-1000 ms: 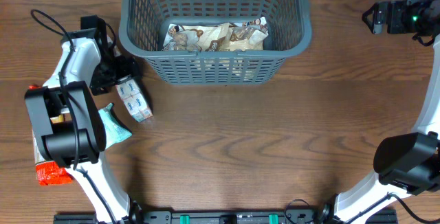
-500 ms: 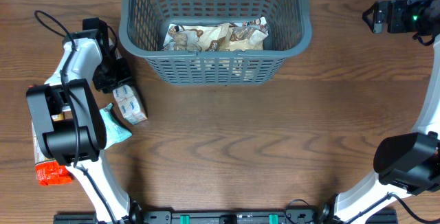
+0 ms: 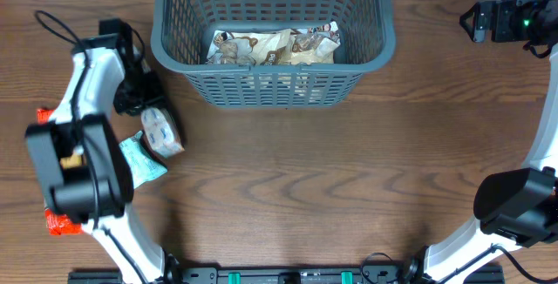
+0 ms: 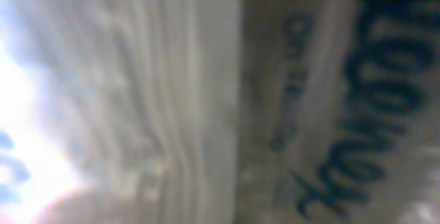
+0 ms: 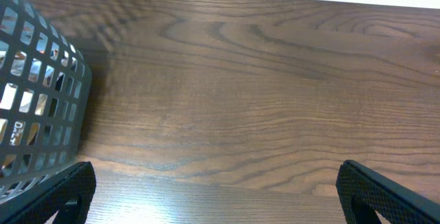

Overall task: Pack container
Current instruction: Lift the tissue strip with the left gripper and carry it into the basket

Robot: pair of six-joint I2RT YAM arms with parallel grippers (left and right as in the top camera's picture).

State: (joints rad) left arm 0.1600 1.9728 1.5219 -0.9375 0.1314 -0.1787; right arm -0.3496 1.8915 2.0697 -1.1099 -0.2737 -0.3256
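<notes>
My left gripper rises over the container's side next and releases the white packet beyond it. The snack packets lie there, to the gripper's right in the overhead view.
The container [image 3: 179,36], a big dark grey slotted basket, stands at the table's far middle, and its corner also shows in the right wrist view as the container [image 5: 41,107]. Several crinkled snack packets [image 3: 272,47] lie on its floor. Left of it, my left gripper [image 3: 144,108] is closed on the upper end of a white packet with blue print [image 3: 163,134], whose blurred surface, the white packet [image 4: 289,100], fills the left wrist view and hides the fingers. My right gripper [image 3: 475,23] hangs open at the far right; in its own view the right gripper [image 5: 220,196] has only bare wood between its fingertips.
A teal packet [image 3: 141,158] lies just below the white one. An orange-red packet [image 3: 61,222] sits partly hidden under the left arm, and its far end peeks out behind the arm. The wooden table [image 3: 349,171] stretches in front of the basket.
The left gripper's jaws have closed on the white packet, which has shifted left and turned a little. The left arm's elbow swung left. The right arm has not moved.
</notes>
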